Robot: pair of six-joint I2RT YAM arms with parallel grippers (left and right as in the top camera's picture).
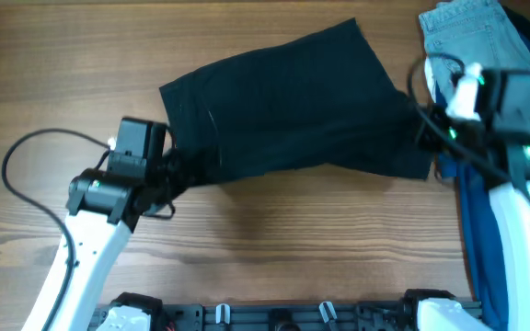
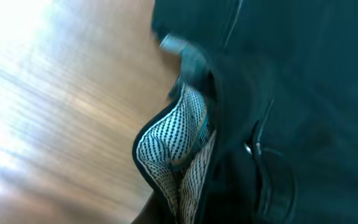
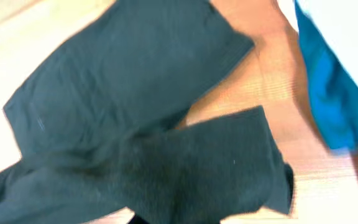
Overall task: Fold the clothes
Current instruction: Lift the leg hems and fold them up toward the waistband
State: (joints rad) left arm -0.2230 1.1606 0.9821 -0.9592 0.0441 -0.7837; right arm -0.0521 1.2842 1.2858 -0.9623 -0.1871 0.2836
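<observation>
The shorts' bunched waist corner should go outward next, toward the shorts' far corner (image 1: 167, 93), which lies outward of the fingers. My left gripper will move it and let go of the cloth there.
A pair of black shorts (image 1: 293, 101) lies spread across the middle of the wooden table. My left gripper (image 1: 180, 175) sits at the shorts' left waist corner, which is bunched up at it. In the left wrist view the black fabric (image 2: 303, 93) and a black-and-white mesh pocket lining (image 2: 176, 140) fill the frame right at the jaws, and the fingers are hidden. My right gripper (image 1: 424, 138) is at the shorts' right leg hem. In the right wrist view the cloth (image 3: 135, 93) drapes from the jaws and hides them. Both look shut on the fabric.
A pile of clothes lies at the right edge: grey-blue jeans (image 1: 472, 32) at the back and a blue garment (image 1: 481, 230) running toward the front, also in the right wrist view (image 3: 328, 93). Bare wooden table (image 1: 293, 239) lies in front of the shorts.
</observation>
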